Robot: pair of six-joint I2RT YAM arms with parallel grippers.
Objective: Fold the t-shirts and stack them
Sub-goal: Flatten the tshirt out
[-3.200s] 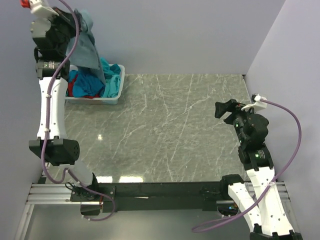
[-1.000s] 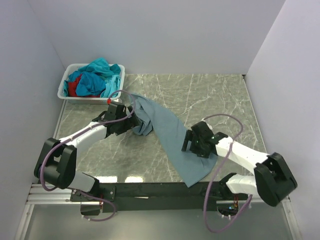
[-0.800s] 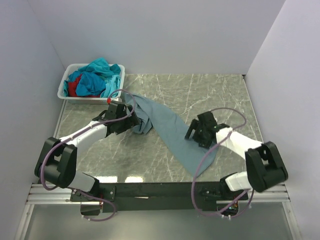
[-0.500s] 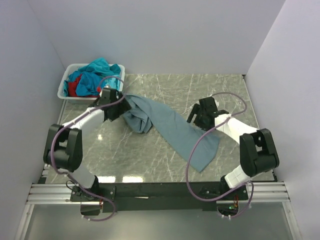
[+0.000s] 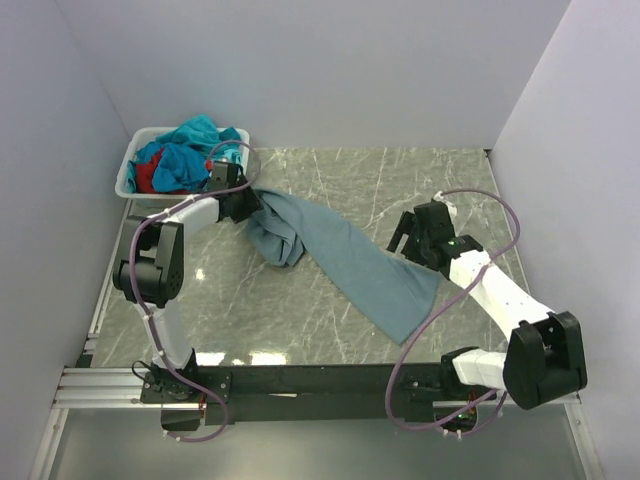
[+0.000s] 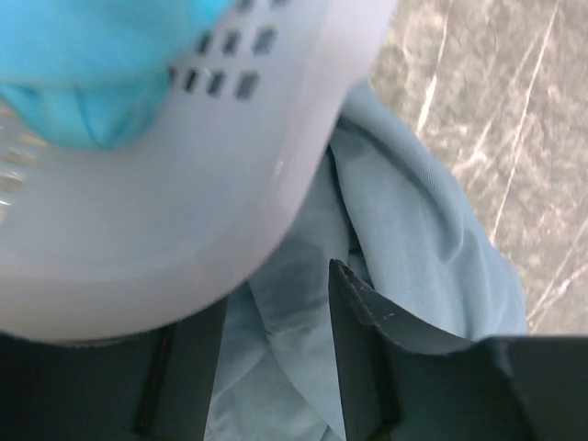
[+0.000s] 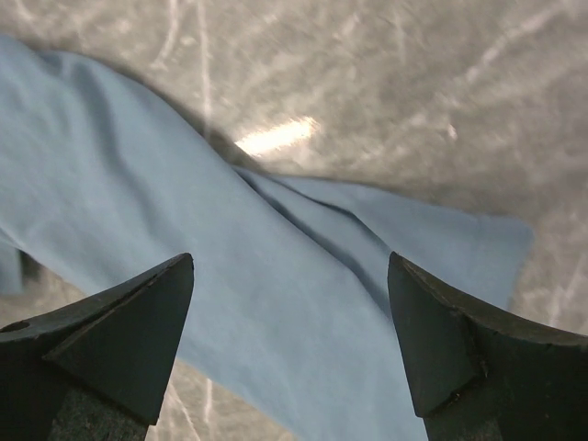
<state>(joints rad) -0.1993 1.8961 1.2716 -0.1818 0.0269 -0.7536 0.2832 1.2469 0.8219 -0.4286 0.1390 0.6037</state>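
My open right gripper draws back and lowers onto the shirt's near corner (image 5: 402,337) to close next, since that corner lies flat and uncovered on the tabletop.
A dusty grey-blue t-shirt (image 5: 340,260) lies stretched in a diagonal band across the marble table, bunched at its upper left end. My left gripper (image 5: 248,202) is at that end, beside the basket corner. In the left wrist view its jaws (image 6: 276,308) stand partly apart with the shirt cloth (image 6: 404,220) lying between them. My right gripper (image 5: 402,238) is open and empty just above the shirt's right part, its jaws (image 7: 289,262) wide over flat cloth (image 7: 230,276). Teal, blue and red shirts (image 5: 190,160) are piled in the basket.
The white plastic basket (image 5: 125,185) stands at the back left corner, and its perforated wall (image 6: 230,184) is very close to my left gripper. Grey walls enclose the table on three sides. The marble table (image 5: 330,180) shows bare behind the shirt.
The left gripper lifted the shirt out of the basket and dragged it onto the table. The right gripper pulled its lower end to the right, spreading it. Both arms have since moved towards the back.
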